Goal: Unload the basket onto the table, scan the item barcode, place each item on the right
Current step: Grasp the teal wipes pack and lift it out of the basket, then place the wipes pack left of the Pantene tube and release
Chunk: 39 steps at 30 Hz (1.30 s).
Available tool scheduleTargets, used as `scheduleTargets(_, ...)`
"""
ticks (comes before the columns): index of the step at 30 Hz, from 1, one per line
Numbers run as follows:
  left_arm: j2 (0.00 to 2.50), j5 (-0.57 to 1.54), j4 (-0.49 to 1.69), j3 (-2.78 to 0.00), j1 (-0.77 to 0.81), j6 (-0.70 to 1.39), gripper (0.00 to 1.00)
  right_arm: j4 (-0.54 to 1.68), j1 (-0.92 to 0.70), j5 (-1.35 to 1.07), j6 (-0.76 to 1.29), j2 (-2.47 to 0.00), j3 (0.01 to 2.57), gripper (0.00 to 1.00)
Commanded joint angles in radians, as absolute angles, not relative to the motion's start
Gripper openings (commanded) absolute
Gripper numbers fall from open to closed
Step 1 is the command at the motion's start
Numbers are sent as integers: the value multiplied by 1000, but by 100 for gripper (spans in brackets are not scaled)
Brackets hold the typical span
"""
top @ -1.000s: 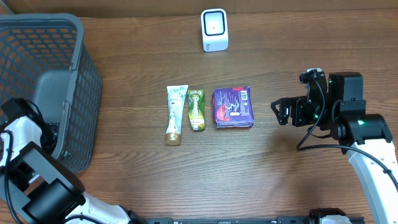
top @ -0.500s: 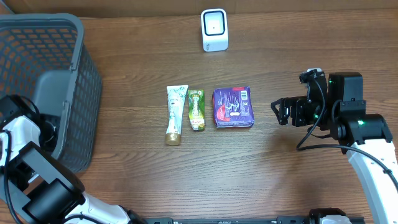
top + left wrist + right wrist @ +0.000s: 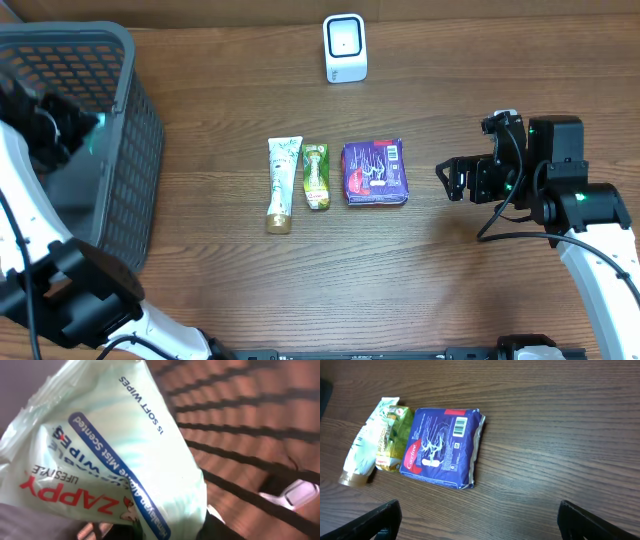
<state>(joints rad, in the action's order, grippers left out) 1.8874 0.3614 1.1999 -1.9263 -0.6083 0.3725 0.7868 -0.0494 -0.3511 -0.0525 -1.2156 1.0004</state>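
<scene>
The left gripper will next cross the basket's rim, lower the wipes and release them, because bare wood [image 3: 243,183] beside the cream tube is to its right in the overhead view.
A pale green pack of Zappy wipes [image 3: 110,450] fills the left wrist view, printed face toward the camera, with no barcode showing. My left gripper [image 3: 58,122] is shut on it and holds it raised over the basket [image 3: 128,52]; the jaws are mostly hidden behind the pack. The white scanner [image 3: 345,48] stands at the far middle of the table. My right gripper [image 3: 452,180] hovers open and empty to the right of the purple pack [image 3: 375,172], whose barcode faces up in the right wrist view [image 3: 461,426].
A cream tube [image 3: 283,183] and a green sachet [image 3: 316,175] lie beside the purple pack mid-table. The dark mesh basket takes up the far left. Bare wood lies between the items and the scanner.
My left gripper closed on the wipes pack low in the basket, and the arm has since risen with it toward the basket's back. The right arm has not moved.
</scene>
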Motion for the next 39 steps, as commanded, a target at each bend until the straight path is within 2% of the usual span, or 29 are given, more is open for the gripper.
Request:
scheduleTargets(1,1872,311,1298,-2120,-526,275,4,784,-51,-349,-53,-1213,1022,100)
scheduleTargets(8,1821,129,1441,-2308,-271,202,4,784,-51,-349,-53,-1213,1022,100)
scheduleTargets(14,1813,-54,1526,-2287,55,187,4,784,-51,-349,-53,-1213,1022,100)
scheduleTargets(17,1820,-71,1532,-2212,142,203,4,784,-51,-349,-52,-1213,1022,100)
scheduleTargets(26,1820,-109,1431,-1792,202,278,4,784,-51,-349,-53,-1213,1022,100)
scheduleTargets(39,1820,-213,979,-1296,201,244,4,784,-51,-349,-53,-1213,1022,100)
